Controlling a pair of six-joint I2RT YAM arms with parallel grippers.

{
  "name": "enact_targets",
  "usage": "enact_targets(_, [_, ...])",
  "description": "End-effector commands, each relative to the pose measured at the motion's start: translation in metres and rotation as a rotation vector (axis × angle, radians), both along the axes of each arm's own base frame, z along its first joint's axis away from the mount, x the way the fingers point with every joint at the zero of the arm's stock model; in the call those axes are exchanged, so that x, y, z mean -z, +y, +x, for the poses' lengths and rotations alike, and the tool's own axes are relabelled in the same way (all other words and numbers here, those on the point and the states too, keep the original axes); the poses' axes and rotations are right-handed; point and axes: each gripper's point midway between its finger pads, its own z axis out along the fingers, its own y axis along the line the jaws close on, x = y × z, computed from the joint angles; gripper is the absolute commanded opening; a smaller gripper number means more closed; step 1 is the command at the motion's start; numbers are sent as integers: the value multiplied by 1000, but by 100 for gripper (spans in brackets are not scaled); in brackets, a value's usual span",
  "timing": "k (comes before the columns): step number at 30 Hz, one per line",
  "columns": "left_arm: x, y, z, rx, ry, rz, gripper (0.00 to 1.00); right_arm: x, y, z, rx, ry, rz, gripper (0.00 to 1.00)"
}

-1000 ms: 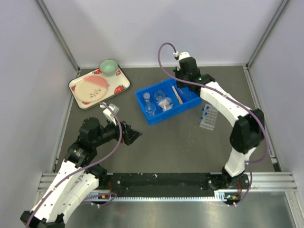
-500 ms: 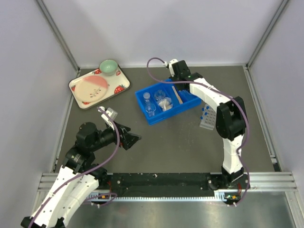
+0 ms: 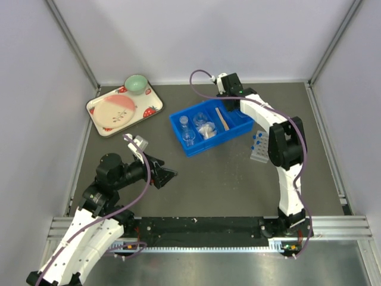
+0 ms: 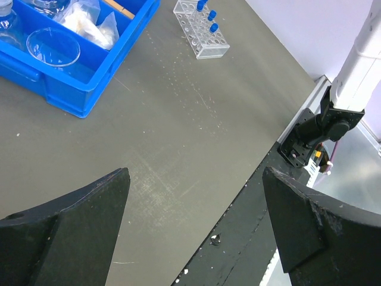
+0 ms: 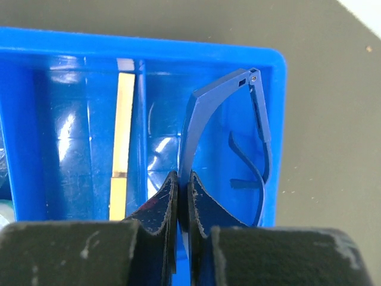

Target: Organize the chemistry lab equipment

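Observation:
My right gripper is to move down toward the bottom of the bin's section and release the glasses' frame, since the blue safety glasses [image 5: 189, 128] already hang within the sides of the bin's end section [image 5: 211, 159].
A blue bin [image 3: 178, 128] sits mid-table and holds glass flasks [image 3: 189, 134], a plastic bag and a wooden stick [image 3: 222, 118]. My right gripper [image 3: 233, 110] hangs over the bin's right compartment [image 5: 36, 42]. In the right wrist view it [image 5: 183, 179] is shut on the frame of blue safety glasses [image 5: 189, 128], which hang inside that compartment beside the stick [image 5: 122, 137]. My left gripper [image 3: 169, 174] is open and empty, high over bare table near the front edge [image 4: 196, 179]. A clear test tube rack [image 3: 261, 147] with blue-capped tubes stands right of the bin.
A strawberry-print tray [image 3: 152, 107] with a pink plate and a green bowl [image 3: 136, 83] lies at the back left. The left wrist view shows the bin's corner with a glass beaker [image 4: 52, 47], the rack [image 4: 201, 30] and the right arm's base [image 4: 315, 128].
The right arm's wrist swung left, then slightly back right over the bin, its elbow folding in. The left arm drew back a little toward its base, then stayed still.

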Motion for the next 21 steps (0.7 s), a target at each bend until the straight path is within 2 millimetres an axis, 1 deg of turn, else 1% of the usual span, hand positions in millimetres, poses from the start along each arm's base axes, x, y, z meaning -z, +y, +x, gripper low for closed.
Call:
enact_targets(1, [0,-1,1,13,-21,2,98,3,11,3,-23,22,35,0])
enact_targets(4, [0,-1,0,14,-17,2,98,14,11,0,-18,52,38,0])
enact_targets(6, [-1,-2,0,17,-19,0,98,16,13,0,-17,63,47,0])
enact_targets(7, [-1,-1,0,16,-18,1,98,21,14,-2,-18,78,45,0])
enact_targets(9, [0,-2,0,17,-14,3,98,22,15,0,-7,82,52,0])
enact_targets(11, [1,-2,0,16,-8,5,98,28,14,0,11,99,48,1])
enact_targets(12, [1,-2,1,13,-7,8,98,26,13,1,22,94,44,11])
enact_targets(14, [5,-1,3,7,14,24,98,27,11,1,34,100,45,21])
enact_targets(15, [5,-1,3,6,18,28,98,24,12,2,36,95,48,28])
enact_targets(16, [6,-1,4,6,28,34,98,22,13,2,39,92,53,32])
enact_targets(18, [3,-2,4,12,26,31,98,11,13,2,42,77,66,39])
enact_targets(19, [3,-2,5,9,28,33,98,7,13,2,46,73,70,41])
enact_targets(21, [1,-1,7,1,26,36,98,-10,13,3,55,43,88,45])
